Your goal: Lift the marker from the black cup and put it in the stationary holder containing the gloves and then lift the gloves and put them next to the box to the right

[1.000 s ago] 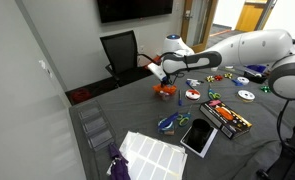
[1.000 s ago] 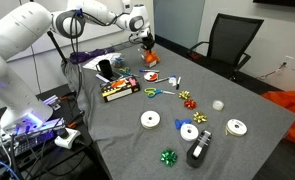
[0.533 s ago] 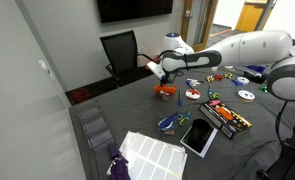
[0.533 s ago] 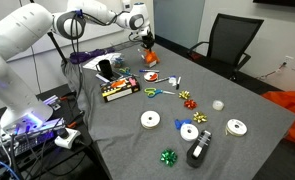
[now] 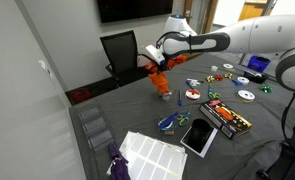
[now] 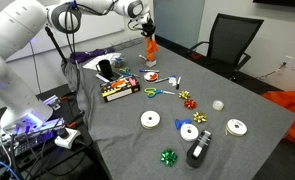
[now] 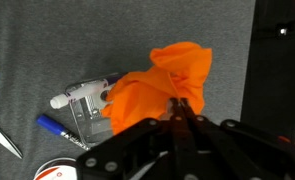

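The gripper moves back, then down, next to release the gloves on the tabletop beside the box of gloves, since that spot lies below it, nearer my base.
My gripper (image 7: 179, 103) is shut on the orange gloves (image 7: 159, 82) and holds them above the clear plastic stationery holder (image 7: 87, 108). In both exterior views the gloves (image 5: 159, 78) (image 6: 151, 46) hang from the gripper (image 5: 157, 64) (image 6: 149, 33), just above the holder (image 6: 152, 63). A marker with a white end (image 7: 65, 98) rests at the holder's left side. A blue pen (image 7: 55, 126) lies on the cloth beside it. The black cup (image 6: 104, 70) stands near the box printed with gloves (image 6: 120, 91) (image 5: 228, 119).
The grey cloth-covered table (image 6: 227, 160) holds tape rolls (image 6: 150, 120), ribbon bows (image 6: 169, 157), scissors (image 6: 154, 92) and a black tablet (image 5: 198, 135). A black office chair (image 5: 119, 52) stands behind the table. White sheets (image 5: 152, 155) lie near one edge.
The gripper has risen from the holder with the orange gloves in it; the gloves now hang above the holder instead of sitting in it.
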